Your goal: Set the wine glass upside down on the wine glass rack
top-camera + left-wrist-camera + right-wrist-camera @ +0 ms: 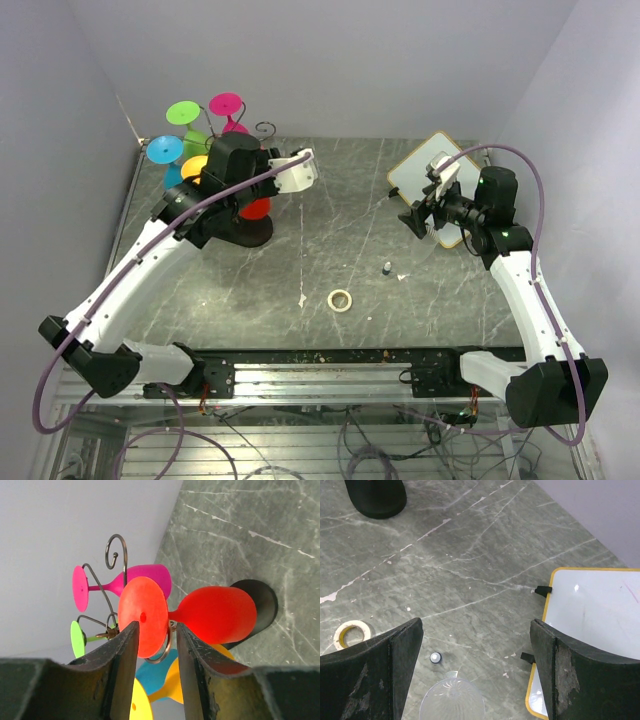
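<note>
My right gripper lowers onto the rim of the clear ribbed piece point(483, 705) at its whiteboard side next and closes, as it stands below the open fingers.
The wine glass rack point(264, 130) is a dark wire tree at the table's back left. It holds pink point(227, 104), green point(184, 113), blue point(164, 150) and yellow glasses. A red wine glass point(212, 614) hangs upside down, its foot point(142, 615) resting in a curled wire arm and its bowl above the black base point(262, 602). It also shows in the top view point(258, 209). My left gripper point(156, 630) is slightly open, its fingertips on either side just in front of the red foot and holding nothing. My right gripper point(476, 640) is wide open and empty above the table.
A yellow-framed whiteboard point(425, 170) lies at the back right, beside my right gripper point(415, 220). A tape roll point(340, 299) and a small cap point(386, 267) lie mid-table. A clear wine glass point(451, 702) sits at the bottom edge of the right wrist view.
</note>
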Robot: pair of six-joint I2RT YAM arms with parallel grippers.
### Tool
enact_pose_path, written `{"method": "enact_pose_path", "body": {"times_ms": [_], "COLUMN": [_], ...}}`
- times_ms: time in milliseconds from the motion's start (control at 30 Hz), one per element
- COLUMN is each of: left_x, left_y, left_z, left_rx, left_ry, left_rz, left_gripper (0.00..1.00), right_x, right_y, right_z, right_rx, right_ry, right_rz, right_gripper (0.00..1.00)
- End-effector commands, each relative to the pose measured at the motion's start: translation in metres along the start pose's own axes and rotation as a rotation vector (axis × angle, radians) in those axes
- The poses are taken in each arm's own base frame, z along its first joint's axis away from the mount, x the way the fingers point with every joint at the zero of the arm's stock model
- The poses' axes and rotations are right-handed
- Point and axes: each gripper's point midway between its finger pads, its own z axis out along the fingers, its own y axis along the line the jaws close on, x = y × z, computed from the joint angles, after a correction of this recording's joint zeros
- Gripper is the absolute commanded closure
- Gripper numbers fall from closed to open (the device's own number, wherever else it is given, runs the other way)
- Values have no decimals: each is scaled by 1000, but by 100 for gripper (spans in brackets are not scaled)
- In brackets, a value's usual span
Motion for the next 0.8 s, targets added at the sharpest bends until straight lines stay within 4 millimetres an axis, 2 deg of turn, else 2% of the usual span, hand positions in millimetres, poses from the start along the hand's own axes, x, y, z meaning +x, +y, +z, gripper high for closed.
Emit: {"method": "enact_pose_path", "body": {"times_ms": [0,100,167,300,367,600,667,767], "left_x": [-20,-32,-40,-50,-51,-41,-39,-35], "left_y": [3,-4,-17,-67,-83,-95,-99,-106], "left_z": [-21,-32,-42,-70,-81,-82,-81,-79], "left_rx": [34,88,164,429,511,558,575,597], "left_ry": [-109,-177,-230,-341,-374,-333,-324,-309], "left_rz": [-60,-95,-117,-83,-85,-113,-126,-130], "left_gripper": [53,51,49,38,30,17,3,0], "right_x": [3,2,1,0,1,15,20,28], "right_y": [3,-2,-9,-23,-24,-12,-12,-11], "right_z": [-2,-6,-11,-31,-41,-65,-70,-75], "right_rx": [-8,17,59,159,186,172,180,192], "right_ry": [-3,12,36,105,137,270,314,370], "right_rz": [11,-6,-24,-74,-89,-63,-37,8], "right_gripper": [12,12,12,12,12,12,12,15]}}
